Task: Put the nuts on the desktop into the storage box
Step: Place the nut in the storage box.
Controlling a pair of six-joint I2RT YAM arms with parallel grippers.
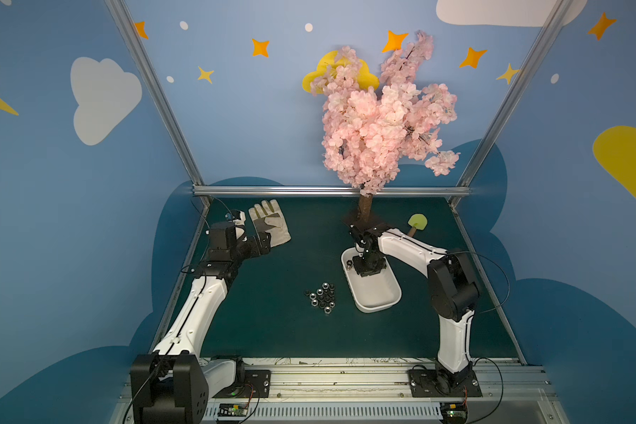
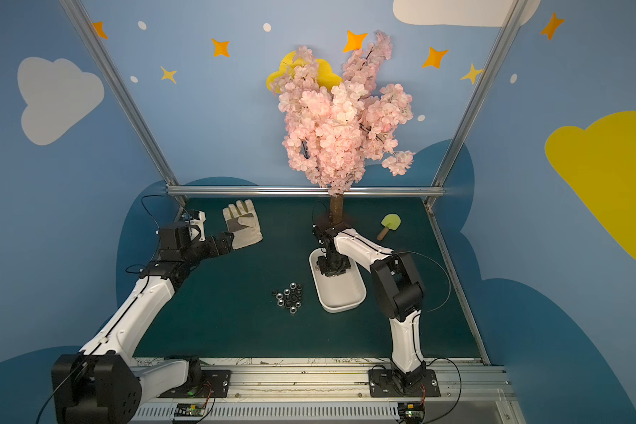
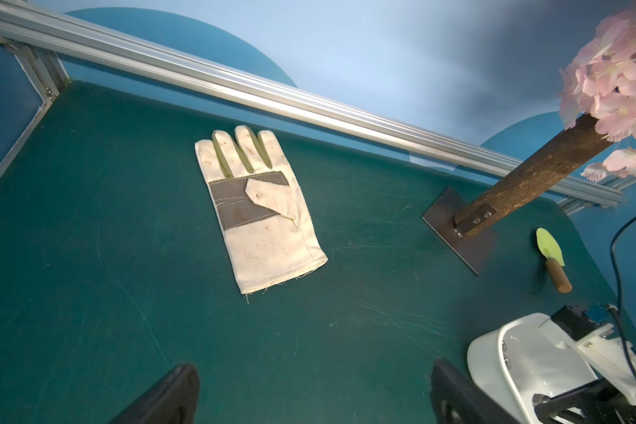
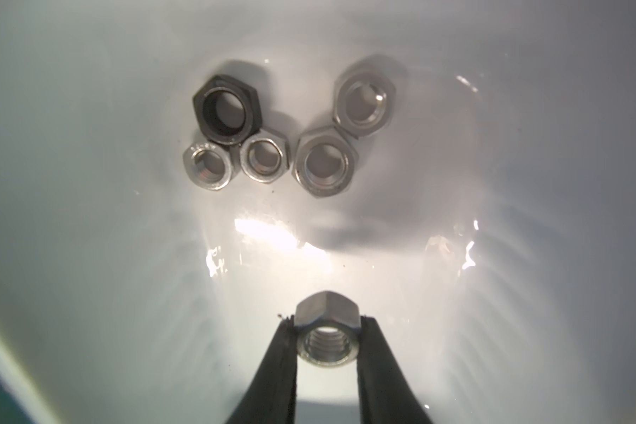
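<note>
My right gripper moves outward and down toward the nuts on the bottom of the box next and releases the held nut, since it is still short of the others.
A heap of small silver nuts [image 1: 322,298] [image 2: 290,297] lies on the dark green desktop [image 1: 272,337], just left of the white storage box [image 1: 378,307] [image 2: 343,305]. My right gripper [image 1: 368,271] [image 4: 326,323] points down into the far end of the box and is shut on one nut [image 4: 326,336], held just above the box floor [image 4: 89,191]. Several nuts [image 4: 268,147] lie on that floor beyond it. My left gripper [image 1: 264,244] [image 3: 314,370] hovers open and empty at the back left, beside the glove.
A beige work glove [image 1: 270,224] [image 3: 261,213] lies at the back left. A pink blossom tree stands on a dark plate [image 3: 456,235] behind the box, its trunk [image 1: 365,209] close to my right wrist. A green spatula [image 1: 417,222] lies at the back right. Aluminium rails [image 1: 327,191] frame the table.
</note>
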